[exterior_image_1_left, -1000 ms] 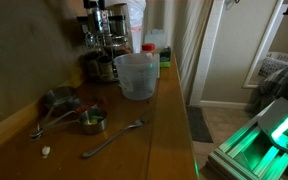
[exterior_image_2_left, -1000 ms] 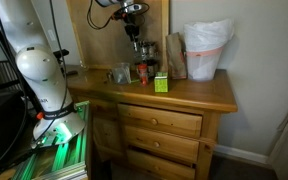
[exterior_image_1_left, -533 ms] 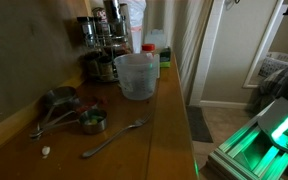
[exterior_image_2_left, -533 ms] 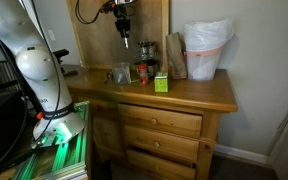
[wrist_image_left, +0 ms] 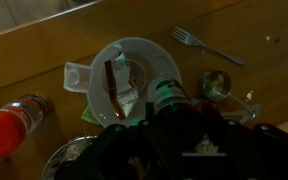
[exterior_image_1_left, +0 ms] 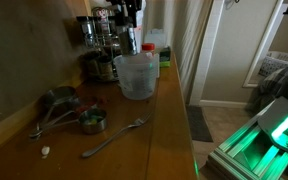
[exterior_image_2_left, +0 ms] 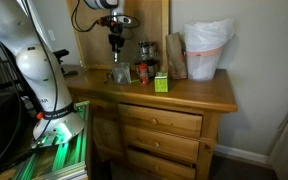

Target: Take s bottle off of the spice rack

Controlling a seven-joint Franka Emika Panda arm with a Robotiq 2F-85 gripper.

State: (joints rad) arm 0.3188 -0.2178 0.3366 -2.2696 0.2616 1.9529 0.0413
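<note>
I should next lower my gripper to the tub's opening point(wrist_image_left: 134, 82) below it and let go, since the small spice jar point(wrist_image_left: 168, 97) is still hanging well above the tub's rim.
The spice rack point(exterior_image_1_left: 99, 45) is a shiny wire two-tier stand of small dark-lidded glass jars at the back of the wooden counter; it also shows in an exterior view point(exterior_image_2_left: 146, 50). My gripper point(exterior_image_2_left: 114, 38) is shut on a small spice jar point(wrist_image_left: 168, 97) with a greenish label. It holds the jar in the air, apart from the rack and above the clear plastic tub point(wrist_image_left: 134, 60). In an exterior view my gripper point(exterior_image_1_left: 131, 14) is at the top edge, above the tub point(exterior_image_1_left: 134, 75). In the wrist view my gripper point(wrist_image_left: 172, 118) is a dark mass hiding the jar's lower part.
A red-lidded bottle point(exterior_image_1_left: 147, 50) and a green box point(exterior_image_2_left: 160, 83) stand next to the tub point(exterior_image_2_left: 121, 75). A fork point(exterior_image_1_left: 114, 137) and metal measuring cups point(exterior_image_1_left: 69, 108) lie on the counter. A white bag point(exterior_image_2_left: 206, 48) and a brown bag point(exterior_image_2_left: 174, 55) stand further along.
My gripper has moved away from the spice rack with the jar in it and come lower, ending above the plastic tub.
</note>
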